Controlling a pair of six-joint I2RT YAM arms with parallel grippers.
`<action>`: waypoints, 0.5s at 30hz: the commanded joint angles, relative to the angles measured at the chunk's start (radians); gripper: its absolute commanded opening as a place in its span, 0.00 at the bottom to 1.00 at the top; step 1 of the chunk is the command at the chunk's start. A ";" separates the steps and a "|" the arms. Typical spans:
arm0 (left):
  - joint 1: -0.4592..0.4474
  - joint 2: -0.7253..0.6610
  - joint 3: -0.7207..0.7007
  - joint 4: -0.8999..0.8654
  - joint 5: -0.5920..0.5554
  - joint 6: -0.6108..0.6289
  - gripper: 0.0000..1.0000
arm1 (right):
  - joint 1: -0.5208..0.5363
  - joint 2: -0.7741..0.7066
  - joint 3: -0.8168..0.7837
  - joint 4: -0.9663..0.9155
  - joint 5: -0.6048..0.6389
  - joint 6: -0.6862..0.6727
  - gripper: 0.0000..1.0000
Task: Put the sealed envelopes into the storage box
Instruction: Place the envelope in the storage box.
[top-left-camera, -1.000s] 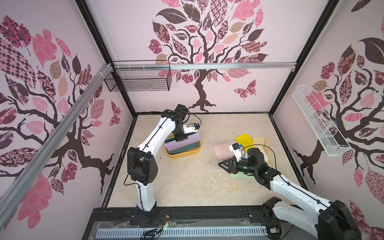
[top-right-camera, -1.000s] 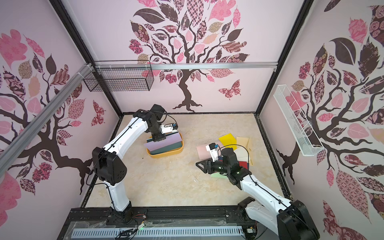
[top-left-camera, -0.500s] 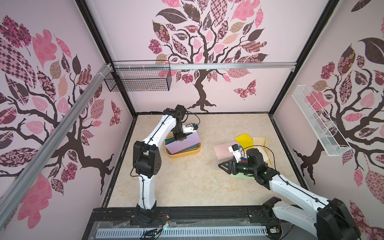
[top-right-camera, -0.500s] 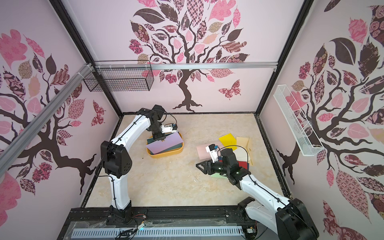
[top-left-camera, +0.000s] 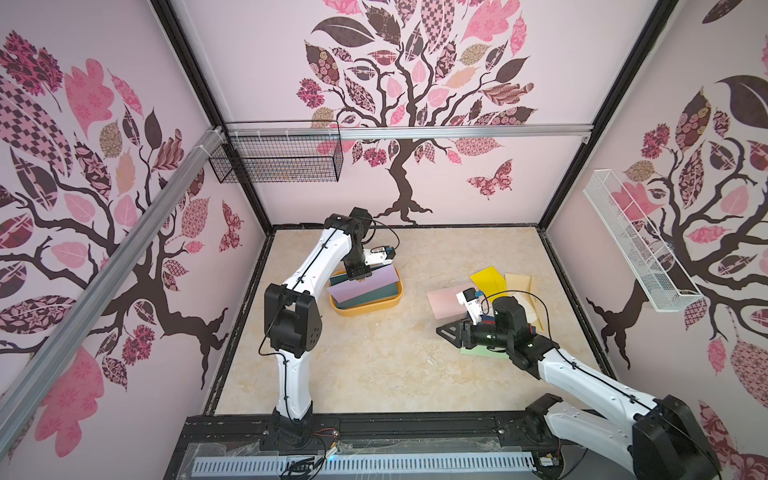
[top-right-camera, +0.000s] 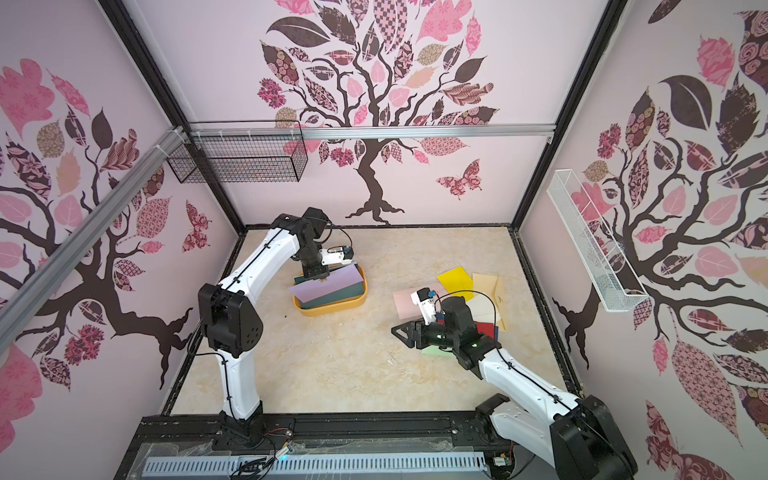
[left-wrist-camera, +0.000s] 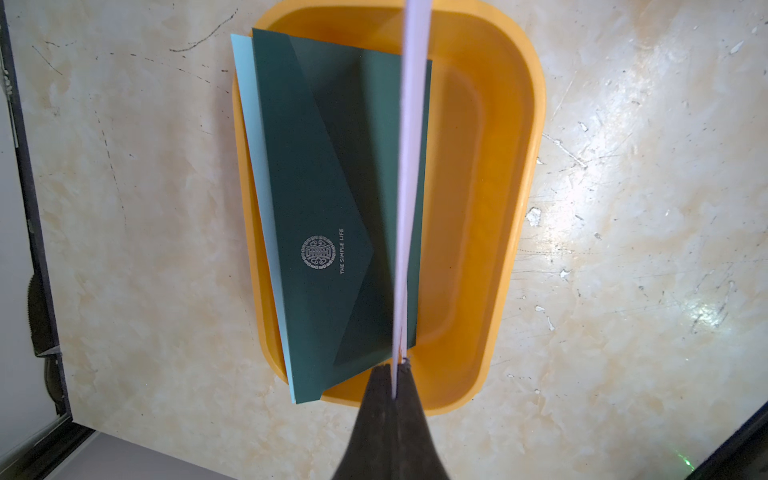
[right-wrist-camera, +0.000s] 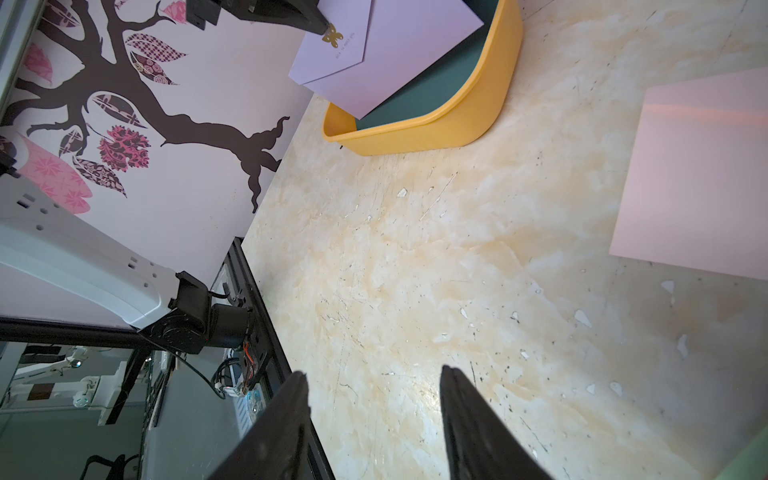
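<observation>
The lilac envelope still hangs above the storage box, so my left gripper will move down over the dark green envelope (top-left-camera: 371, 296) (left-wrist-camera: 332, 208) in the box and release the lilac one there.
The orange-yellow storage box (top-left-camera: 368, 311) (left-wrist-camera: 524, 166) sits left of the floor's middle. A dark green envelope (left-wrist-camera: 332, 208) lies in it on top of a light blue one (left-wrist-camera: 248, 124). My left gripper (top-left-camera: 358, 276) (left-wrist-camera: 397, 366) is shut on a lilac envelope (top-left-camera: 365, 286) (right-wrist-camera: 395, 54), which hangs tilted over the box, edge-on in the left wrist view. My right gripper (top-left-camera: 449, 332) (right-wrist-camera: 374, 374) is open and empty, low over bare floor. Beside and behind it lie pink (top-left-camera: 444, 301), yellow (top-left-camera: 488, 280), tan (top-left-camera: 519, 282), red (top-right-camera: 484, 328) and pale green (top-left-camera: 482, 353) envelopes.
A black wire basket (top-left-camera: 278, 153) hangs on the back wall at the left. A white wire basket (top-left-camera: 636, 249) hangs on the right wall. A black frame rail (top-left-camera: 374, 419) runs along the front edge, and walls close in the other three sides.
My left arm's elbow has swung a little toward the middle, and the lilac envelope has tipped lower over the box. The right arm has barely moved.
</observation>
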 joint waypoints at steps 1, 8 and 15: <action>0.000 -0.002 0.001 -0.033 -0.025 -0.001 0.00 | 0.003 0.007 0.002 0.021 -0.018 0.007 0.54; -0.003 0.045 0.009 -0.036 -0.020 0.001 0.00 | 0.003 0.008 -0.008 0.033 -0.020 0.016 0.55; -0.021 0.119 0.065 -0.018 -0.078 -0.030 0.00 | 0.002 0.019 -0.014 0.051 -0.025 0.021 0.55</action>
